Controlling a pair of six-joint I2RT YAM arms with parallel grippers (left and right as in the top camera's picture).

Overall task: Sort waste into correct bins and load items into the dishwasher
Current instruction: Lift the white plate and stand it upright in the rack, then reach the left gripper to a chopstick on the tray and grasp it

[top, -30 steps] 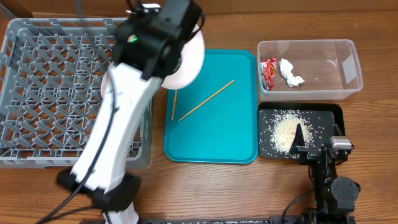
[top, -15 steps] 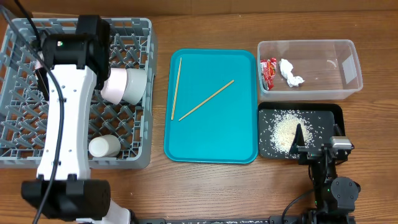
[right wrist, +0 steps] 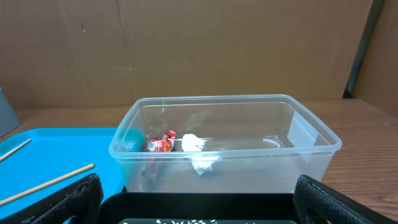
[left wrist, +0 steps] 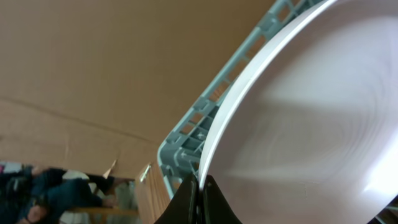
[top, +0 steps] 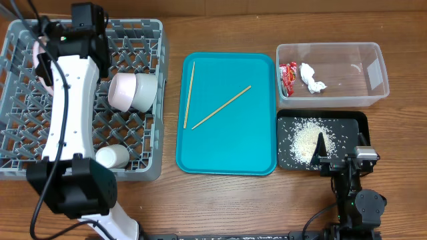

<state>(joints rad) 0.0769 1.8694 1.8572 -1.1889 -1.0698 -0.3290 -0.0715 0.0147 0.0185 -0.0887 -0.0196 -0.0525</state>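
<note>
The plate already hangs on edge, so my left gripper will next go down toward the white bowl [top: 133,92] and release the plate's rim above the rack's wires beside it.
My left gripper [top: 55,45] is shut on the rim of the white-pink plate [top: 39,63], holding it on edge over the far left corner of the grey dish rack [top: 80,32]. In the left wrist view the fingers [left wrist: 199,198] pinch the plate [left wrist: 311,118] beside a rack corner [left wrist: 186,144]. A white bowl [top: 133,92] lies on its side in the rack and a small cup [top: 112,156] stands near its front. Two chopsticks [top: 189,93] [top: 221,107] lie on the teal tray [top: 227,143]. My right gripper [top: 337,159] is open and empty at the black tray's front edge.
The clear tub [top: 363,70] holds the red wrapper [top: 288,77] and the tissue [top: 311,78]. The black tray [top: 353,120] holds rice [top: 307,139]. The right wrist view shows the tub [right wrist: 249,163], the wrapper [right wrist: 161,143], the tissue [right wrist: 196,146] and the black tray's rim [right wrist: 205,202].
My left arm has swung left with the plate, from above the teal tray's far left corner across the rack to its far left corner. The right arm has not moved.
</note>
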